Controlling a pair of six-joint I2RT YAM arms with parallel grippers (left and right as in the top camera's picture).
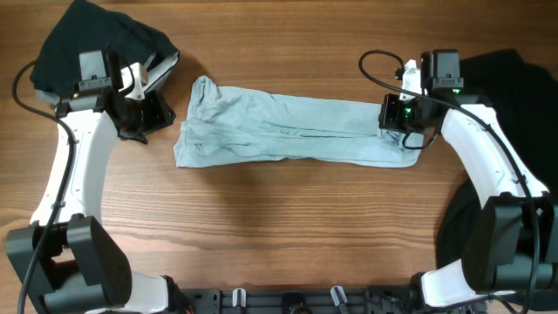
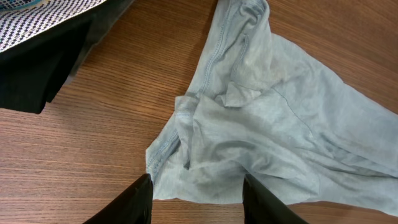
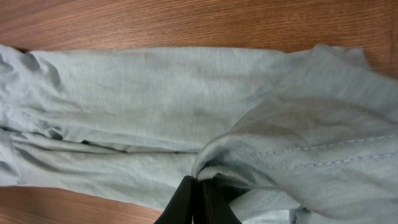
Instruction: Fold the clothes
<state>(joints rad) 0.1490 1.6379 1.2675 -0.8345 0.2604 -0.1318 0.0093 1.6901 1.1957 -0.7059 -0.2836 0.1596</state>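
Next, my right gripper moves to the left in the overhead view onto the shirt's middle (image 1: pixel 299 136) and releases the shirt's hem, as the shirt lies in a long piece of cloth.
The pale sky-blue T-shirt (image 1: pixel 279 129) lies on the table in a long crumpled band running left to right. My right gripper (image 1: pixel 394 113) is at its right end, shut on a fold of the shirt's hem (image 3: pixel 249 168). My left gripper (image 1: pixel 159 112) is just left of the shirt's left end, open and empty, its fingers (image 2: pixel 198 200) well above the table. A black garment (image 1: pixel 87 39) lies bunched at the far left corner, under the left arm.
Another dark garment (image 1: pixel 514 96) lies at the right edge behind the right arm. A checked cloth (image 2: pixel 43 22) shows at the top left of the left wrist view, on the black garment. The wooden table (image 1: pixel 279 227) is bare in front.
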